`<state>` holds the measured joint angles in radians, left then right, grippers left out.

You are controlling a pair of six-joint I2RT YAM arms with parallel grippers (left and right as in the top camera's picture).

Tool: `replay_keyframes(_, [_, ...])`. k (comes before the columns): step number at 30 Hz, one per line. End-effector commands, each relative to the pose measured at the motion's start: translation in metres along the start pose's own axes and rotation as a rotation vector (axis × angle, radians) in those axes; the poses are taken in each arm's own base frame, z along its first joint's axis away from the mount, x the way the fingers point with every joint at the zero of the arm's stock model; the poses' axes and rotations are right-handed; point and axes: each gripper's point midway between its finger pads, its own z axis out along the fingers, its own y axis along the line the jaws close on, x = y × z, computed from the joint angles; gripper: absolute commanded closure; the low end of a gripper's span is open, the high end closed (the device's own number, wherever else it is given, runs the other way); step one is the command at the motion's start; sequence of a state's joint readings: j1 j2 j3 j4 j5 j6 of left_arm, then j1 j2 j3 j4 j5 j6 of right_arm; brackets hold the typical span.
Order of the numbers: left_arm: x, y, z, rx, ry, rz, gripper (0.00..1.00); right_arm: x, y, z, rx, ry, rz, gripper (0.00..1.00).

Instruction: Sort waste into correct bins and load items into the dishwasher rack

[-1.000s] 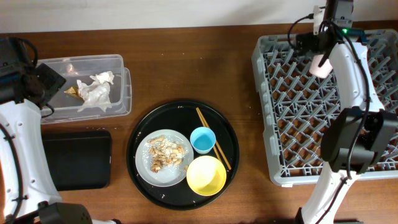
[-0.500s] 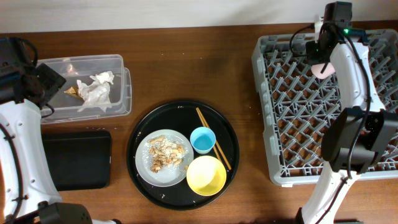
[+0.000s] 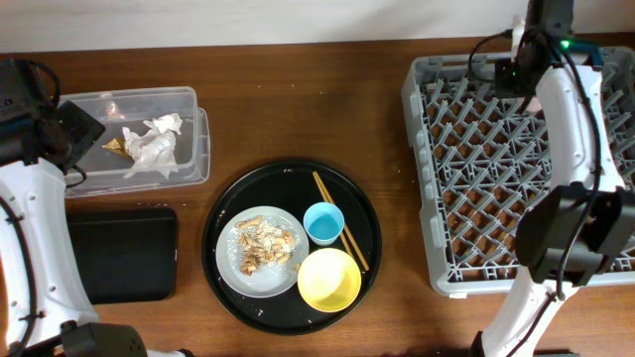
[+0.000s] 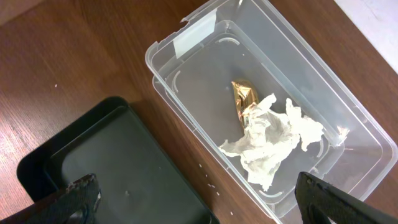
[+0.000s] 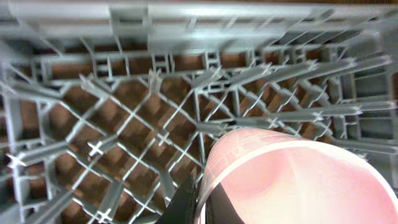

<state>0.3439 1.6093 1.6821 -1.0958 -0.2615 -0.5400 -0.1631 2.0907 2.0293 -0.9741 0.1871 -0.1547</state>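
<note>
My right gripper should turn next and lower the pink cup [image 5: 298, 180] to the empty pegs at the rack's far corner nearest the round tray [image 5: 93, 107].
In the right wrist view my right gripper [image 5: 202, 200] is shut on the rim of the pink cup [image 5: 298, 180], one finger inside the wall and one outside, above the dishwasher rack [image 3: 466, 188] near its far edge. My left gripper [image 4: 199, 202] stands open over the seam between the clear tub [image 4: 186, 37] and the black rectangular tray [image 4: 124, 162]. The tub holds crumpled tissue [image 4: 270, 134] and a gold wrapper [image 4: 244, 98]. Food scraps lie on the grey-white plate [image 3: 230, 266]. The blue cup [image 3: 323, 222] and yellow bowl [image 3: 328, 280] stand beside it.
The plate, blue cup, bowl and wooden chopsticks [image 3: 340, 233] sit on a round black tray [image 3: 223, 198] at the table's middle. Both arm bases stand at the near edge, left and right. Bare wood lies between the round tray and the rack.
The right gripper has kept hold of the pink cup and shifted a little to the right. The left arm has not moved.
</note>
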Motion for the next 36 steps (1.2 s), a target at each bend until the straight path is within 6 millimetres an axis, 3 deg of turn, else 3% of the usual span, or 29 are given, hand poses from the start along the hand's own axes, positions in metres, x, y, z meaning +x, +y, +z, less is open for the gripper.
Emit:
replay_keyframes(1, [-0.006,0.002,-0.006,0.002,-0.024,-0.016,0.01,-0.028,-0.002,-0.046,-0.076,-0.127,0.07,0.96])
replay_keyframes(4, [-0.006,0.002,-0.006,0.002,-0.024,-0.016,0.01,-0.036,0.013,-0.058,-0.271,-0.169,0.159,0.96])
replay_keyframes(8, [-0.006,0.002,-0.006,0.003,-0.024,-0.016,0.01,-0.042,0.031,-0.087,-0.752,-0.227,0.255,0.95])
replay_keyframes(11, [-0.006,0.002,-0.006,0.003,-0.024,-0.016,0.01,-0.043,0.026,-0.124,-1.057,-0.294,0.287,0.96])
replay_keyframes(13, [-0.006,0.002,-0.006,0.003,-0.024,-0.016,0.01,-0.038,0.014,-0.137,-1.159,-0.325,0.299,0.96])
replay_keyframes(17, [-0.006,0.002,-0.006,0.003,-0.024,-0.016,0.01,-0.019,0.015,-0.116,-1.173,-0.255,0.33,0.96])
replay_keyframes(25, [-0.006,0.002,-0.006,0.003,-0.024,-0.016,0.01,0.006,0.057,-0.06,-1.237,-0.124,0.353,0.96])
replay_keyframes(36, [-0.006,0.002,-0.006,0.002,-0.024,-0.016,0.01,0.025,0.067,0.001,-1.27,-0.039,0.422,0.96])
